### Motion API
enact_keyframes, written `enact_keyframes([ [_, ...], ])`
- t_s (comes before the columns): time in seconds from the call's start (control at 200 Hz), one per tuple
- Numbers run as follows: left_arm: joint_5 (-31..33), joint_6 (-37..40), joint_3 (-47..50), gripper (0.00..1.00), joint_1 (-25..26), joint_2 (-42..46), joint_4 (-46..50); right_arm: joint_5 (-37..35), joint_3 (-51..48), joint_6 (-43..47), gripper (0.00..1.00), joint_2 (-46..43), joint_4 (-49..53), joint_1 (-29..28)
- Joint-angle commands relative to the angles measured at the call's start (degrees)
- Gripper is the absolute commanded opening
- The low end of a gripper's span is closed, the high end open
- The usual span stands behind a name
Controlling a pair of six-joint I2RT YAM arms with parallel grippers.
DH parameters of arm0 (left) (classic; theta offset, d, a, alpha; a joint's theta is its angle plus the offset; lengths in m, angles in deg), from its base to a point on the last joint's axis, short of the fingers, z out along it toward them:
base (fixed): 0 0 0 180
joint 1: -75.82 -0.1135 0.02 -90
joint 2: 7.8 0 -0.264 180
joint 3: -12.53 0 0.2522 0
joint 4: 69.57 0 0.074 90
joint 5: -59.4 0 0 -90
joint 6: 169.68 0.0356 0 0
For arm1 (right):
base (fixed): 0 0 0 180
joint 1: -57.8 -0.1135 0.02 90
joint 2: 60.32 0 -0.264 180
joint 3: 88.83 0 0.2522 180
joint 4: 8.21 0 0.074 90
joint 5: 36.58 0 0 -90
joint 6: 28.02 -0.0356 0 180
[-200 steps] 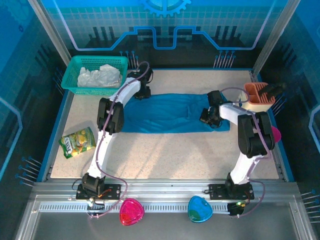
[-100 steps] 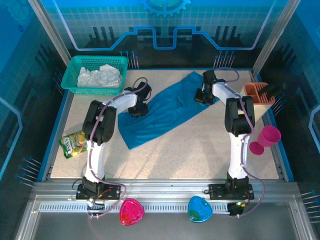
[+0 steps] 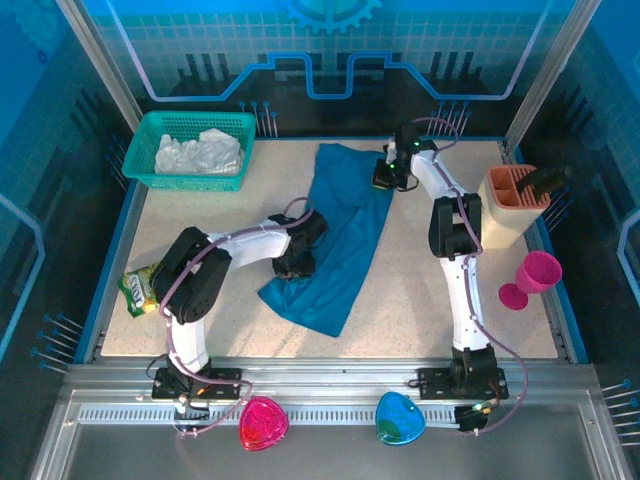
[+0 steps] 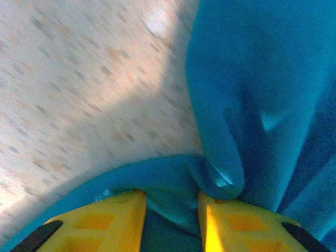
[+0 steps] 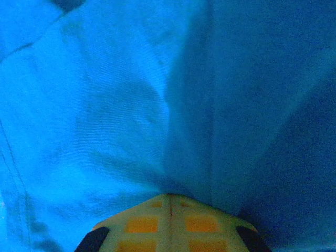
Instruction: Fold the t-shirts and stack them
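Note:
My right gripper should next ease the cloth toward its basket side, straightening the slanting t-shirt, and release it. The spot for the t-shirt's corner is just on that side.
The teal-blue t-shirt [image 3: 345, 235] lies in a long, loosely bunched strip running from the far middle of the table toward the near centre. My left gripper [image 3: 298, 256] is on its left edge near the lower end. In the left wrist view the yellow fingers [image 4: 107, 220] stand a little apart with a fold of teal cloth [image 4: 220, 173] pinched between them. My right gripper [image 3: 388, 175] holds the shirt's far right corner. Its jaws are pressed together on the teal cloth [image 5: 131, 105]. A white t-shirt [image 3: 200, 152] lies crumpled in the green mesh basket [image 3: 150, 178].
A yellow-green snack packet [image 3: 140, 287] lies at the left edge beside the left arm. An orange holder [image 3: 512, 200] with a dark tool and a pink goblet [image 3: 533, 275] stand at the right. Pink [image 3: 262, 422] and blue [image 3: 400, 418] pieces sit on the front rail.
The shirt has swung from lying spread left-to-right to running far-to-near. The right gripper carried its corner to the far side; the left gripper drew its end nearer and to the right.

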Motion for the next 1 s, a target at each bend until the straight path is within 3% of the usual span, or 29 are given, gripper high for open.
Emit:
enact_keyframes([
  [0.0,-6.51,-6.36,3.3,0.34,3.62,-1.66,0.95,3.29,0.92,-1.84,0.0,4.51,2.54,-2.68],
  [0.15,-8.33,-9.71,4.47,0.35,6.17,-0.34,-0.18,5.53,4.39,-3.26,0.0,6.87,1.5,-4.5],
  [0.3,-9.44,-12.34,5.18,0.47,6.78,2.76,-1.2,7.29,6.28,-4.78,0.0,8.15,-0.13,-5.68],
  [0.45,-5.53,-13.37,4.77,0.6,6.66,6.29,1.36,7.71,6.28,-5.63,0.0,8.26,-1.13,-5.95],
  [0.59,-1.53,-13.62,3.95,0.62,6.22,8.13,4.9,6.03,5.73,-5.84,0.0,7.82,-0.4,-5.76],
  [0.721,0.76,-14.17,5.66,0.63,5.43,9.62,5.73,1.76,-0.3,-7.97,0.0,4.65,-2.2,-4.79],
  [0.996,-0.7,-15.45,12.21,0.62,4.42,9.87,1.16,-3.68,-16.74,-15.16,0.0,-3.44,-12.88,-1.79],
])
